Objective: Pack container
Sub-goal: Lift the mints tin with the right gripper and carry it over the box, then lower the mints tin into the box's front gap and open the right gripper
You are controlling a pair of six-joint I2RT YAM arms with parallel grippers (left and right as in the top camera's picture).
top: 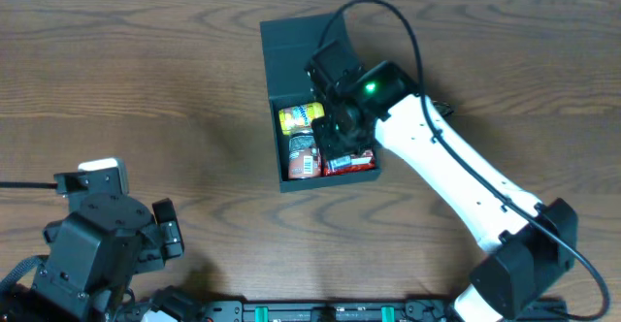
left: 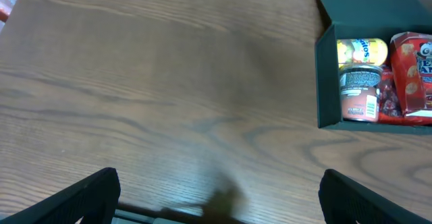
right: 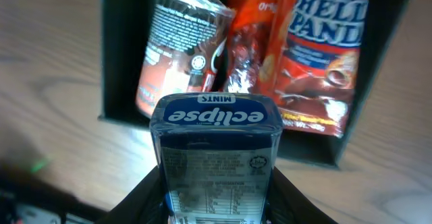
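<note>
My right gripper lowers the mints tin into the gap between brown cup and red bag next and lets go of it, since that gap lies below the gripper.
The dark teal container stands open at the table's middle, its lid laid back behind it. Inside lie a yellow packet, a brown cup and a red Hello Panda bag. My right gripper hovers over the box's front half and is shut on a blue Eclipse mints tin, held above the box's front wall. My left gripper is open and empty at the front left; its fingers frame bare wood. The container also shows in the left wrist view.
The right arm stretches from the front right across to the box. The left arm's base sits at the front left corner. The table's front edge holds a black rail.
</note>
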